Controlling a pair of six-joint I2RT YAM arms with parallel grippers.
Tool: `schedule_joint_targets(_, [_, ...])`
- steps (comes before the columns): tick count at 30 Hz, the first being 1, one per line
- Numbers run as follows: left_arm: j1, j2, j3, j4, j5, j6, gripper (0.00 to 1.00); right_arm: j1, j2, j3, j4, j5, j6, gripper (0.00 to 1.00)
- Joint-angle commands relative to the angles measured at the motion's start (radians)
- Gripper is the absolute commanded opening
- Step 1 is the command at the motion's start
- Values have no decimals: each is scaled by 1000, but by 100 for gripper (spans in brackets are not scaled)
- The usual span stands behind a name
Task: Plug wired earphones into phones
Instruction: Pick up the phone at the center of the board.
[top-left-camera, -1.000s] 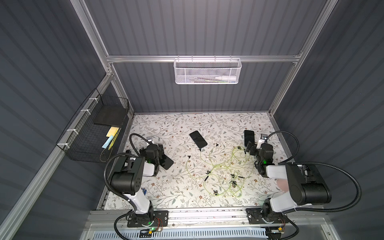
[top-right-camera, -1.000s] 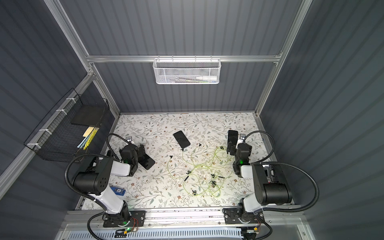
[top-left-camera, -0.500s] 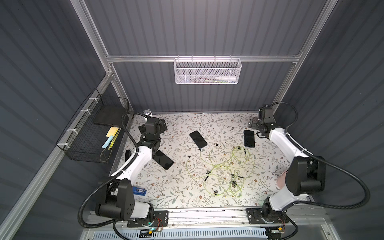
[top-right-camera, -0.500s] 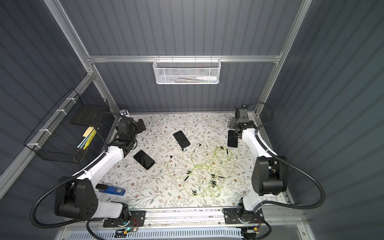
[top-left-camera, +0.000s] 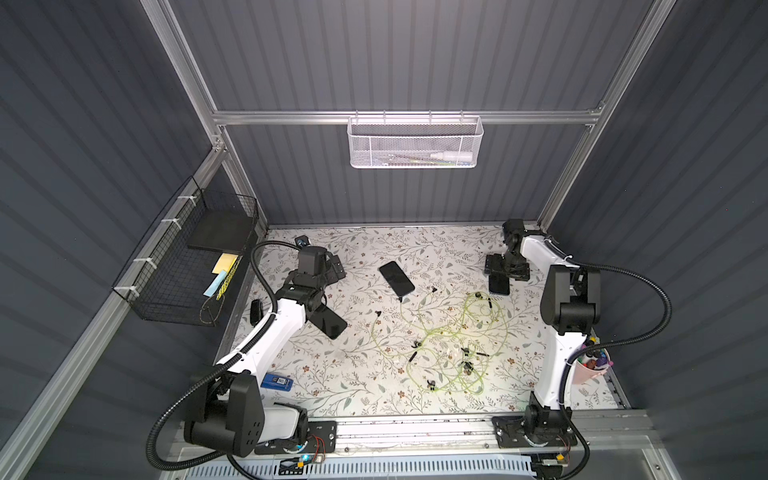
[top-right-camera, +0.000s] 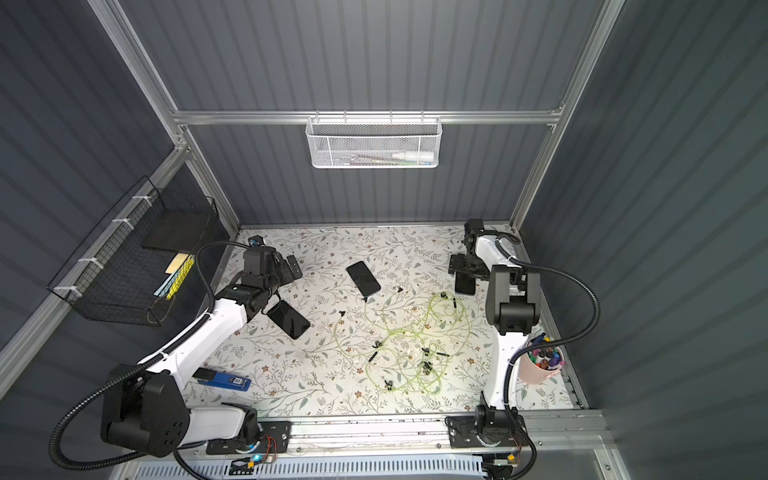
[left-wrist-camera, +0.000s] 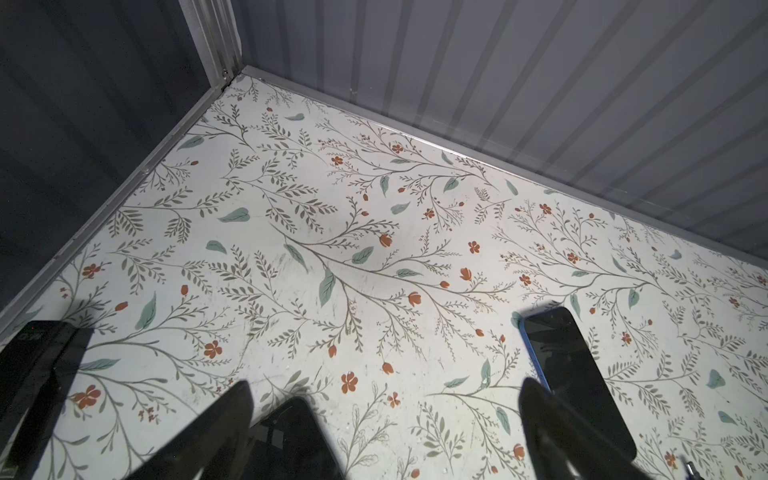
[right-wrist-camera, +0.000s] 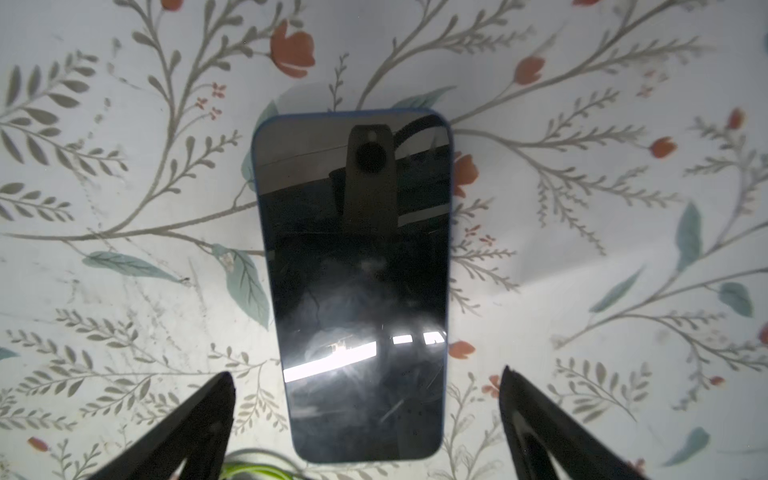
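Note:
My right gripper moves down and closes on the long sides of the phone (top-left-camera: 499, 282) (right-wrist-camera: 362, 318) beside the green cord next, as that phone lies below its open fingers.
Three phones lie flat on the flowered table in both top views: a left one (top-left-camera: 328, 322), a middle one (top-left-camera: 397, 277) and a right one (top-left-camera: 498, 286). The earphones (top-left-camera: 440, 338), pale green cords with black buds and plugs, lie tangled right of the middle; one cord end reaches the middle phone's near end. My left gripper (top-left-camera: 332, 270) is open above bare table behind the left phone (left-wrist-camera: 291, 440). My right gripper (right-wrist-camera: 365, 374) is open directly over the right phone (right-wrist-camera: 357, 282), its fingertips (right-wrist-camera: 226, 380) either side, with a green cord (right-wrist-camera: 249, 469) at the phone's end.
A white mesh basket (top-left-camera: 415, 141) hangs on the back wall and a black wire basket (top-left-camera: 187, 257) on the left wall. A blue device (top-left-camera: 276, 381) lies front left. A pink cup of pens (top-left-camera: 594, 368) stands at the right edge, to the right of the right arm.
Both arms have unfolded from near the front rail and reached toward the back. The right gripper has come down over the right phone. Phones and cords have not moved.

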Motion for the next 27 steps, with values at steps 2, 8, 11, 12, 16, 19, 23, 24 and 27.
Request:
schedule_joint_targets(2, [-4,-3,-5,-22,16,-25,99,-7,48,21,-59,7,3,99])
schedule_joint_targets(8, [-4,4,-10,-4,14,-38,99,-12,89,38,-76,-1,4,99])
schedule_joint_targets(11, [-4,5,-2,-4,13,-36,99,-19,106,50,-86,-21,-1,88])
schedule_joint_targets(12, [-4,4,-3,-4,12,-36,99,-21,103,45,-81,-25,-1,84])
schedule_joint_targets(16, [-4,2,-8,-5,7,-35,98,-22,75,36,-71,-26,-7,77])
schedule_joint_targets(19, [-4,6,-8,-7,11,-38,98,-21,43,41,-78,-29,-11,71])
schedule_joint_targets(23, [-4,15,-6,-4,17,-49,98,-14,-15,39,-80,-32,-4,67])
schedule_joint_targets(24, [-5,19,-4,-3,21,-52,98,-10,-31,38,-83,-31,-3,67])
schedule_joint_targets(27, [-5,31,-4,1,31,-62,98,17,-70,42,-98,-21,-15,66])
